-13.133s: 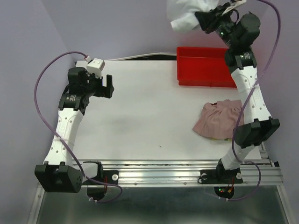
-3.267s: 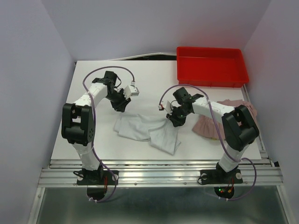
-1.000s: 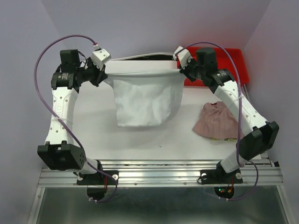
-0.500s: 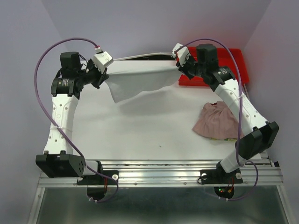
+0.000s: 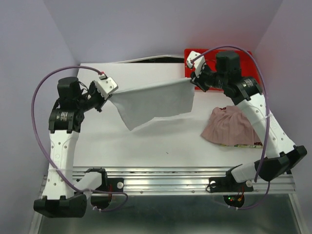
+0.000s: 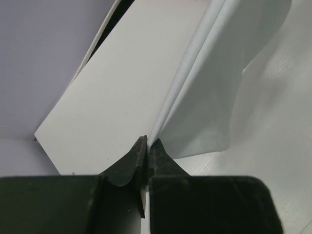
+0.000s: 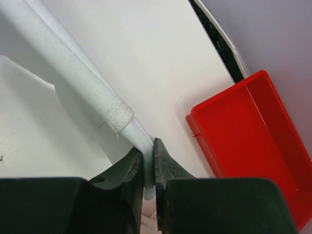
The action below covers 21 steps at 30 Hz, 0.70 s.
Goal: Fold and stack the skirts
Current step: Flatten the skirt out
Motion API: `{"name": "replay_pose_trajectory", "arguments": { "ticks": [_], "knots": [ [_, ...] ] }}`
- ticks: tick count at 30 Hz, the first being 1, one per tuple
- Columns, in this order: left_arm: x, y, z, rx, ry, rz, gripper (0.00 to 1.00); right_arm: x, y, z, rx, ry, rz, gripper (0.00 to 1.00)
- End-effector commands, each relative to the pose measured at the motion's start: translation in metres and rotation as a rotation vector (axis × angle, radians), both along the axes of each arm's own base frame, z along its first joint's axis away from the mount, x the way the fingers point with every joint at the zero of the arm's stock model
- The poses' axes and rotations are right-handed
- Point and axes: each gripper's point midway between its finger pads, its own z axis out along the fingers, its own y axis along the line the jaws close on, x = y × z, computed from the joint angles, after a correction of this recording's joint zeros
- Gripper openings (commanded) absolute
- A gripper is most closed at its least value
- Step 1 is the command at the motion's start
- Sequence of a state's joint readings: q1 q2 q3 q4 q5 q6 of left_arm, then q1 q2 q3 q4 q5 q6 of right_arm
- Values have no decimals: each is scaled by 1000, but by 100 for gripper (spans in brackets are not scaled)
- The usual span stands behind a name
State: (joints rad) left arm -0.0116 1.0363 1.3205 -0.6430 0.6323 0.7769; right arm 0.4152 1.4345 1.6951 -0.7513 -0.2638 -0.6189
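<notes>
I need to bring my right gripper down and across onto the bare table [image 5: 164,78] [image 7: 165,75] beside the red tray next, because that spot is below my gripper and to its left in the top view.
The pale grey-white skirt [image 5: 156,103] hangs stretched in the air between my two grippers, its lower corner drooping toward the table. My left gripper [image 5: 108,93] is shut on its left top corner; the left wrist view shows that gripper [image 6: 147,144] pinching the cloth edge [image 6: 204,92]. My right gripper [image 5: 193,78] is shut on the right top corner, and in the right wrist view that gripper [image 7: 148,148] clamps the rolled waistband [image 7: 78,73]. The dusty pink skirt [image 5: 229,126] lies crumpled on the table at the right, below my right arm.
A red plastic tray [image 5: 246,58] stands at the back right corner, also showing as the red tray [image 7: 253,141] in the right wrist view. The white table [image 5: 146,146] ends at a metal rail near the arm bases. Purple cables loop over both arms.
Both grippers have carried the stretched pale skirt toward the near side. A second ago it hung flat; it swung up and now slopes from the held edge.
</notes>
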Motion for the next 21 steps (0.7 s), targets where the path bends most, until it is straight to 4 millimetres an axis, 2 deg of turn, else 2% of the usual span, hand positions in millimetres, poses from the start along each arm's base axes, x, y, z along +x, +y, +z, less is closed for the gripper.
{"name": "replay_pose_trajectory", "arguments": {
  "ticks": [1,3,4,5,7,8,10,12,13,14,16,17,19,20,21],
  "knots": [
    [-34,9,15,34,-97,26,0,-40,-7,9,26,36,14,1],
    [-49,8,18,22,-112,25,0,-56,-1,2,45,102,49,1],
    [-52,7,11,12,-91,26,0,-62,3,-1,48,120,64,1],
    [-55,7,7,11,-77,26,0,-65,4,-13,45,155,68,1],
    [-56,9,-11,19,-26,31,0,-62,10,-29,34,176,78,1],
    [-53,10,-18,25,-7,36,0,-62,11,-50,16,216,78,1],
    [-47,11,-38,33,42,39,1,-57,18,-68,3,241,93,1],
    [-32,14,-54,36,86,61,2,-42,26,-98,-15,287,94,1],
    [-26,16,-68,37,118,73,2,-32,31,-105,-13,288,90,1],
    [-12,18,-78,34,141,91,2,-19,36,-129,-40,334,78,1],
    [3,25,-100,49,183,135,2,1,43,-144,-55,337,66,1],
    [21,31,-111,60,193,171,1,18,47,-166,-85,347,53,1],
    [39,35,-128,69,221,198,0,41,53,-178,-104,327,42,1],
    [56,40,-143,83,240,224,0,54,54,-183,-118,303,27,1],
    [65,42,-149,81,248,237,0,66,57,-208,-142,333,15,1]
  ]
}}
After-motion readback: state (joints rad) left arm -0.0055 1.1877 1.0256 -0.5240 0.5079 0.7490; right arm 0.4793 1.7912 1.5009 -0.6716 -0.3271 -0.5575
